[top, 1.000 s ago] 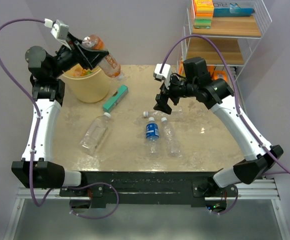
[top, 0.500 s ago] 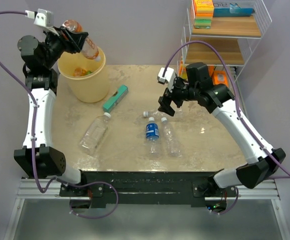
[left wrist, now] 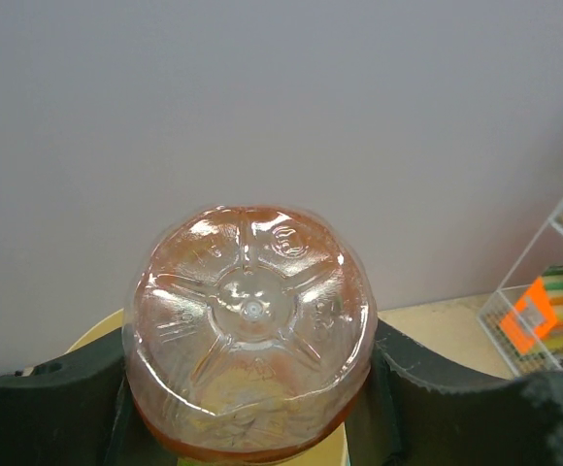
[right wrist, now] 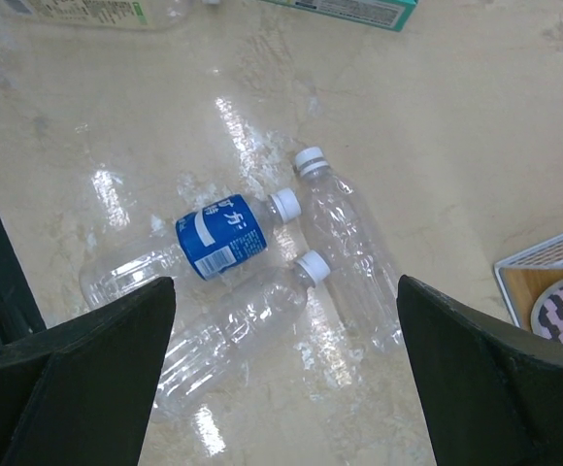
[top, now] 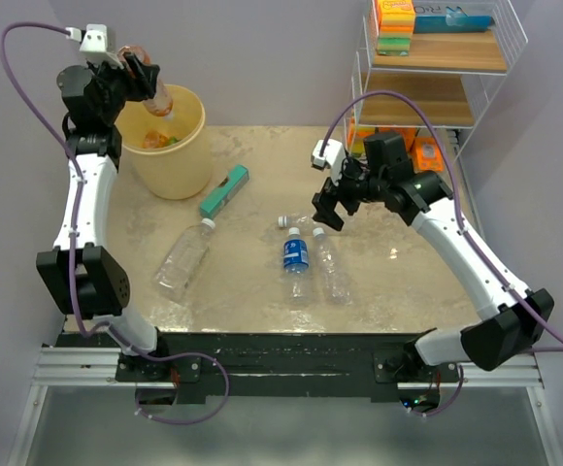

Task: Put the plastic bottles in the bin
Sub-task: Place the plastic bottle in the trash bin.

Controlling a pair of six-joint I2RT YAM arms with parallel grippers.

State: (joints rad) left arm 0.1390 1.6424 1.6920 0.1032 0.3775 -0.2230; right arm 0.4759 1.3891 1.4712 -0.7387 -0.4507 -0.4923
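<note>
The left gripper moves down into the bin's opening (top: pixel 162 124) next and releases the bottle there, since the orange bottle's neck already points toward the bin's opening.
My left gripper (top: pixel 138 74) is shut on an orange bottle (top: pixel 159 96), held tilted, neck down, over the back-left rim of the pale yellow bin (top: pixel 177 161). In the left wrist view the bottle's base (left wrist: pixel 249 320) fills the space between my fingers, with the bin rim (left wrist: pixel 92 333) behind. Orange and green things (top: pixel 155 140) lie inside the bin. My right gripper (top: pixel 325 207) is open and empty above a blue-labelled bottle (right wrist: pixel 221 236) and two clear bottles (right wrist: pixel 231 332) (right wrist: pixel 347 243). A larger clear bottle (top: pixel 184 256) lies at the front left.
A flat teal box (top: pixel 225 189) lies right of the bin and shows at the top of the right wrist view (right wrist: pixel 359 10). A white wire shelf rack (top: pixel 437 68) stands at the back right, close behind my right arm; its corner shows in the right wrist view (right wrist: pixel 553 282).
My left arm has swung the orange bottle left and back, from beside the bin's right rim to over its back-left rim. My right gripper has drifted slightly right, still open.
</note>
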